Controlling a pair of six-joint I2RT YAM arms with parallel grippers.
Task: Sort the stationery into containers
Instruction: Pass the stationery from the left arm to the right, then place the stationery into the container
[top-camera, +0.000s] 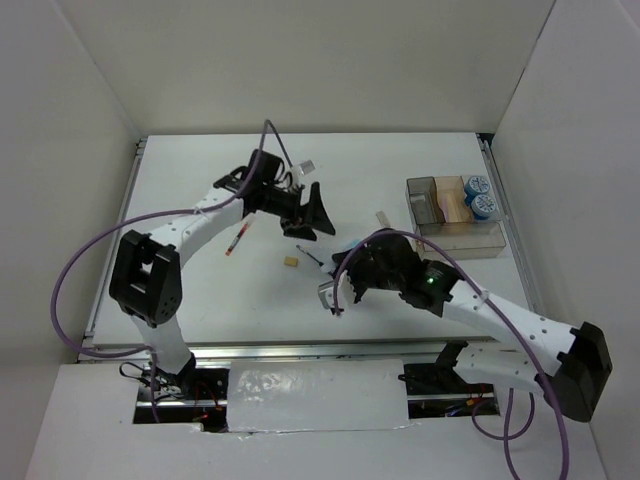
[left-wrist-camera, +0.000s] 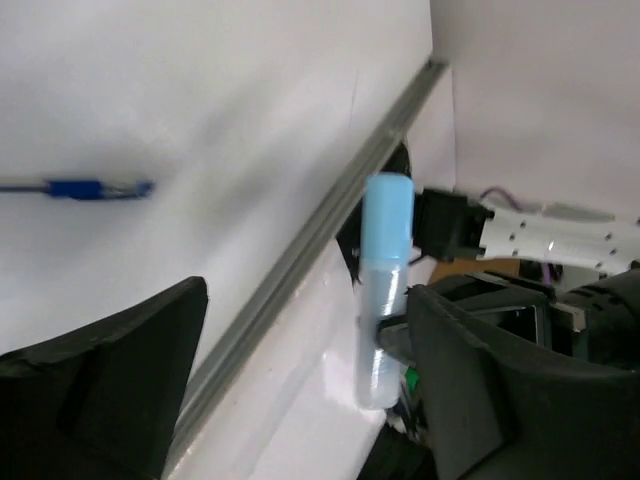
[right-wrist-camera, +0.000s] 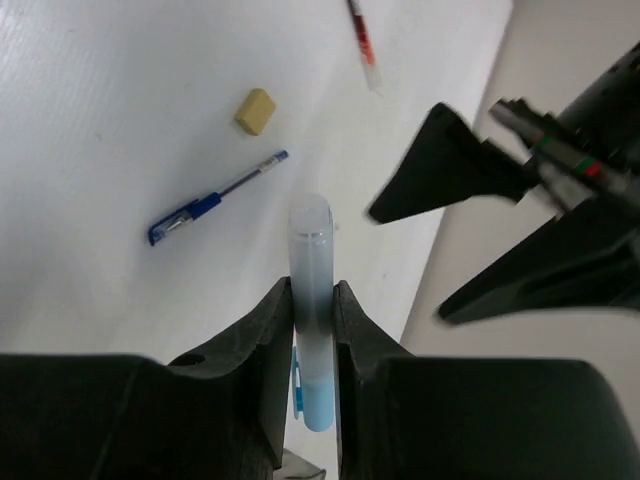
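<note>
The pink bar is in the tray's middle section. I will swing my right gripper outward next, turning over the tray, to lower the light-blue bar beside it.
My right gripper is shut on the light-blue bar, a translucent tube with a blue end, and holds it above the table. The bar also shows in the left wrist view, just in front of my left gripper, which is open and empty. In the top view the left gripper hovers near the table's middle and the right gripper is just in front of it. The blue pen, tan cube and red pen lie on the table. The compartment tray stands at the right with two rolls and a pink bar inside.
A beige block lies left of the tray. White walls close in the table on three sides. A metal rail runs along the table's edge.
</note>
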